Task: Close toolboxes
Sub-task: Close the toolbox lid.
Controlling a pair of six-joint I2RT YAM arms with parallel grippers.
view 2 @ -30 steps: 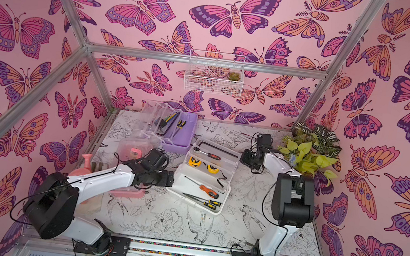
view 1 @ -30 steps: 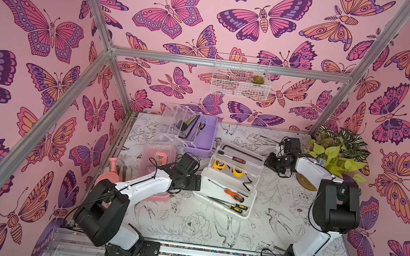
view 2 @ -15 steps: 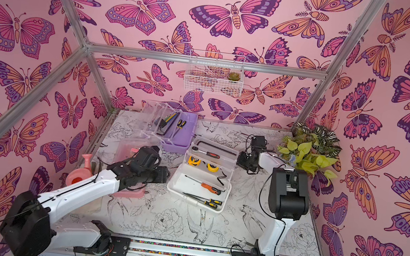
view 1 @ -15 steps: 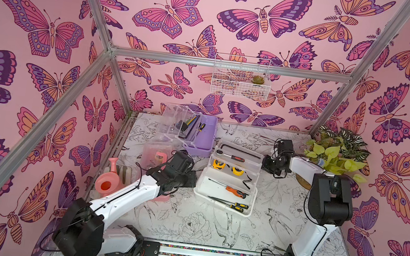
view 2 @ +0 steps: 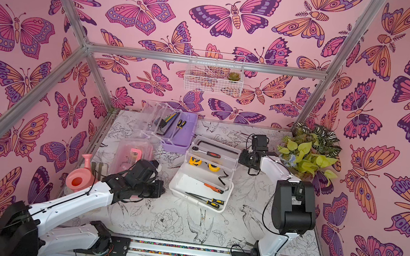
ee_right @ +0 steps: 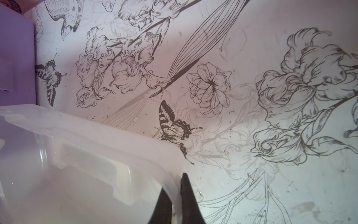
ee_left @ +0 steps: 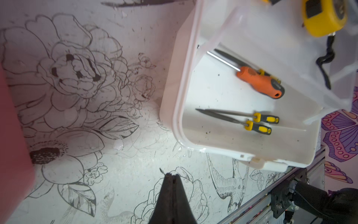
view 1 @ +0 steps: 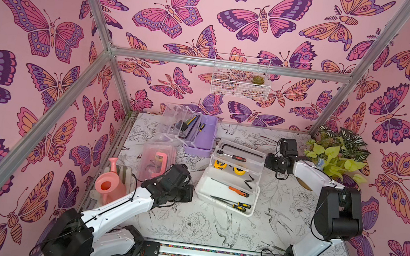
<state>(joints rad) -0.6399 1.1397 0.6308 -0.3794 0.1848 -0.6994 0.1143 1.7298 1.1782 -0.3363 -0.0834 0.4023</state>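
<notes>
My right gripper should swing the white toolbox's clear lid's rim up and back toward the near corner by the screwdrivers and release it, as the white toolbox (view 1: 225, 205) stands open.
Three toolboxes stand on the table in both top views. At the left, the pink toolbox (view 1: 157, 158) has its clear lid down. The purple toolbox (view 1: 200, 136) at the back stands open. In the middle the white toolbox (view 1: 225, 205) is open, its clear lid (view 1: 242, 151) raised at the far side. My right gripper (view 1: 267, 161) is shut on that lid's rim (ee_right: 170, 180); in the right wrist view one finger is inside the rim and one outside (ee_right: 175, 182). Between the pink and white boxes my left gripper (view 1: 190, 196) is shut on nothing, its tips (ee_left: 172, 175) over bare table.
A pink watering can (view 1: 108, 186) sits at the left edge. A potted plant (view 1: 338, 155) fills the back right corner. A white wire basket (view 1: 240, 80) hangs on the back wall. Screwdrivers (ee_left: 259, 81) and tape measures (view 1: 238, 170) lie in the white box.
My left gripper has shut and drawn a little toward the front and upward. The right gripper has closed on the white toolbox's lid rim.
</notes>
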